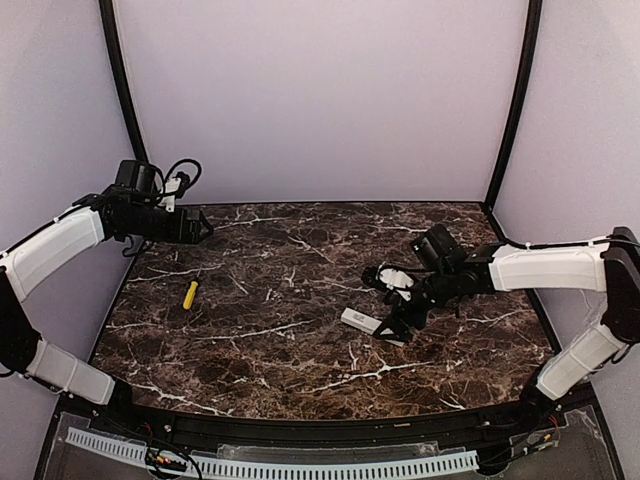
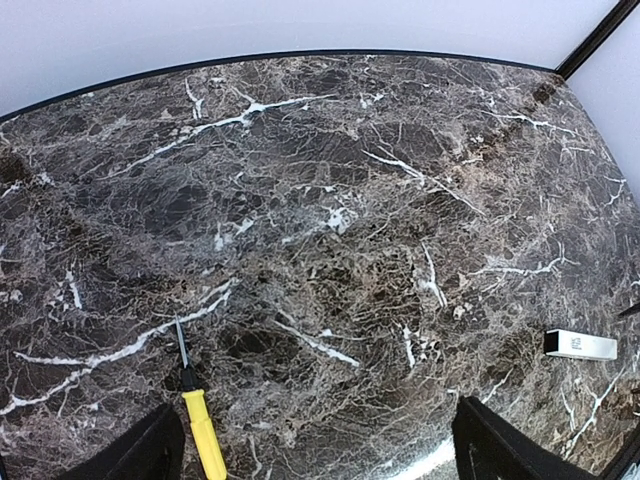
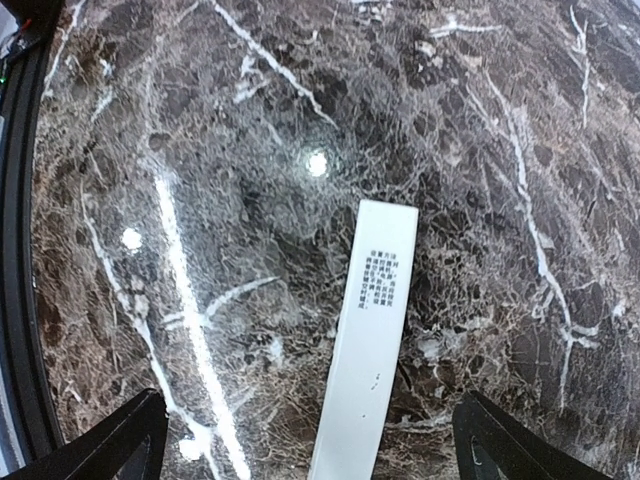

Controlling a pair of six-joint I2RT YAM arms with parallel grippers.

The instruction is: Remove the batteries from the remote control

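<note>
The open fingers of my right gripper are on either side of the remote's plain part past its print (image 1: 378,329) (image 3: 353,422), which is below the gripper. My right gripper should go down next and close on it there.
The remote control (image 3: 370,340) is a slim white bar with small dark print on its upper face, lying flat on the marble table; it also shows in the top view (image 1: 357,320) and at the far right of the left wrist view (image 2: 580,345). My right gripper (image 3: 320,440) is open and hangs over it, one finger on each side of the bar, not touching it; the top view shows the gripper (image 1: 388,305) above the remote's right end. My left gripper (image 1: 200,228) is open and empty, raised at the far left. No batteries are in view.
A yellow-handled screwdriver (image 1: 190,293) lies on the left part of the table, just ahead of my left gripper's left finger in the wrist view (image 2: 203,430). Pale walls and black posts close in the table (image 1: 300,390) at the back and sides.
</note>
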